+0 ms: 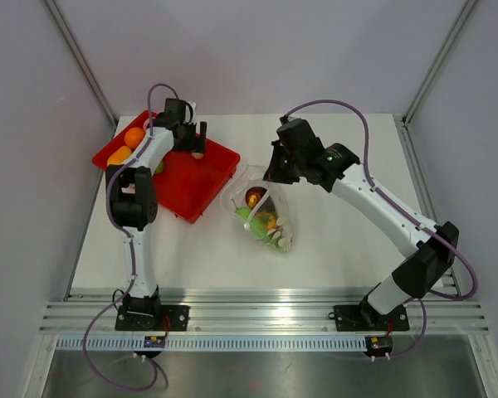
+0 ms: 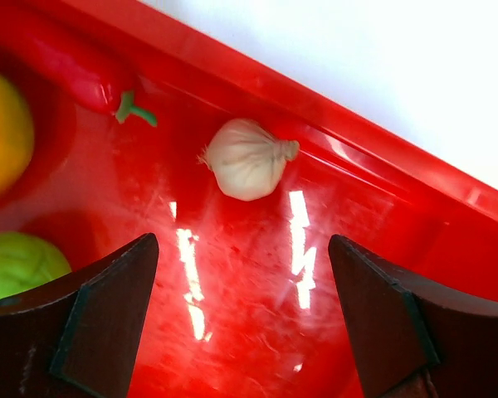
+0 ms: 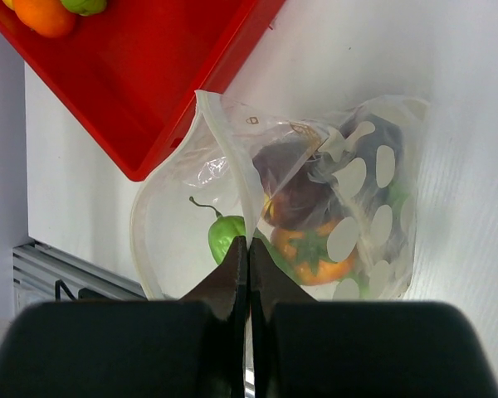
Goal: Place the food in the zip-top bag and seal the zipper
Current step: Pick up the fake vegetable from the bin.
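Observation:
My left gripper lowers over the garlic bulb's round body (image 2: 245,162) next and closes, as the garlic bulb lies alone by the tray's side, clear of the chili (image 2: 83,79).
The clear zip-top bag (image 1: 266,211) lies mid-table, its mouth held up and open. My right gripper (image 3: 248,242) is shut on the mouth edge, pinching the zipper strip (image 3: 224,149). Inside the zip-top bag (image 3: 373,207) lie a green pepper (image 3: 225,235), an orange piece (image 3: 315,253) and a dark purple piece (image 3: 295,186). My left gripper (image 2: 243,274) hangs open over the red tray (image 2: 382,178), with nothing between its fingers. A white garlic bulb (image 2: 247,157) lies just beyond its fingertips. A red chili (image 2: 83,79), an orange fruit (image 2: 0,133) and a green piece (image 2: 17,264) also lie in the tray.
The red tray (image 1: 220,170) sits at the back left of the table, its near corner close to the bag's mouth. Grey walls stand close on both sides. A metal rail (image 1: 266,315) runs along the near edge.

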